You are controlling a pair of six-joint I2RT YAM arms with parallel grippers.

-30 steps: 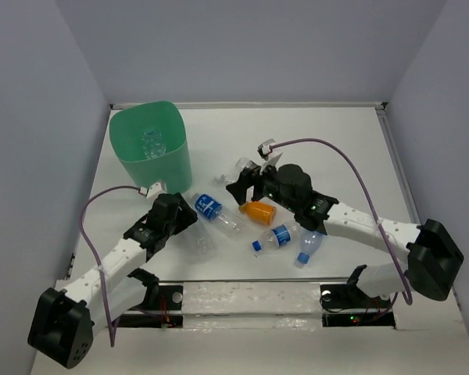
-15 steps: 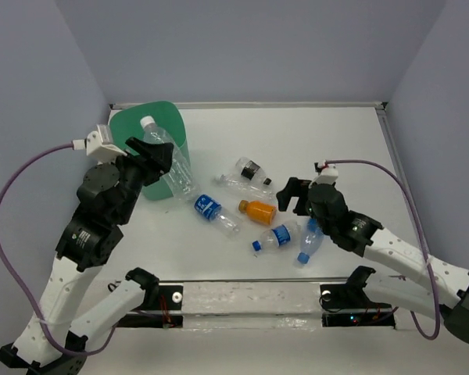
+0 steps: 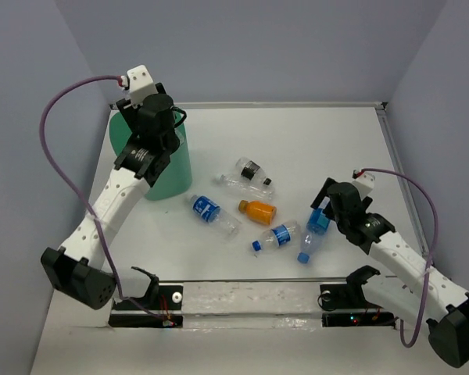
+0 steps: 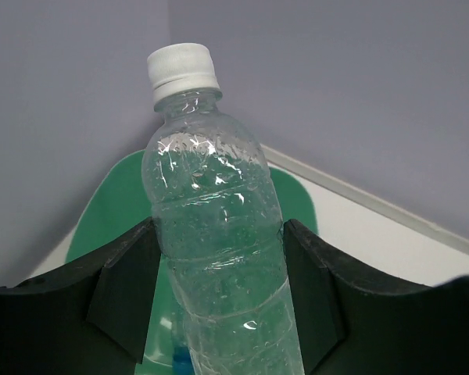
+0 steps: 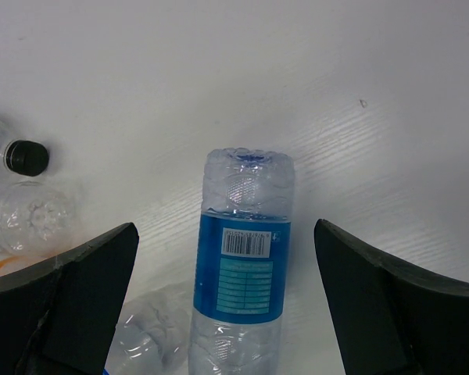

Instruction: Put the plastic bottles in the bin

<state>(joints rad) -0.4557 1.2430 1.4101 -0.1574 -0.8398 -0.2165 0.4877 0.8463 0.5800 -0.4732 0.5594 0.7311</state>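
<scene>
My left gripper lowers the clear plastic bottle toward the bin's opening (image 3: pixel 121 134) (image 4: pixel 123 211) and releases it there next, since that opening already lies under the bottle.
My left gripper (image 3: pixel 166 123) is raised over the mint-green bin (image 3: pixel 170 170) and shut on a clear plastic bottle (image 4: pixel 215 234) with a white cap. In the left wrist view the bin (image 4: pixel 113 207) lies right below the bottle. On the table lie a blue-labelled bottle (image 3: pixel 213 212), an orange bottle (image 3: pixel 258 210), a black-labelled bottle (image 3: pixel 250 173) and two more blue-labelled ones (image 3: pixel 274 237) (image 3: pixel 308 244). My right gripper (image 3: pixel 322 209) hovers open over the rightmost bottle (image 5: pixel 242 273), whose base points away. Its fingers (image 5: pixel 94 281) stand well apart from the bottle on both sides.
Grey walls close in the white table on three sides, with a low rail (image 3: pixel 281 104) along the back. A black-capped bottle (image 5: pixel 19 156) and a clear bottle base (image 5: pixel 35 215) lie left of the right gripper. Purple cables (image 3: pixel 66 98) loop off both wrists.
The left arm has swung the clear bottle up from the table to above the bin's rim. The right arm has pulled back to the right and opened wider over a blue-labelled bottle.
</scene>
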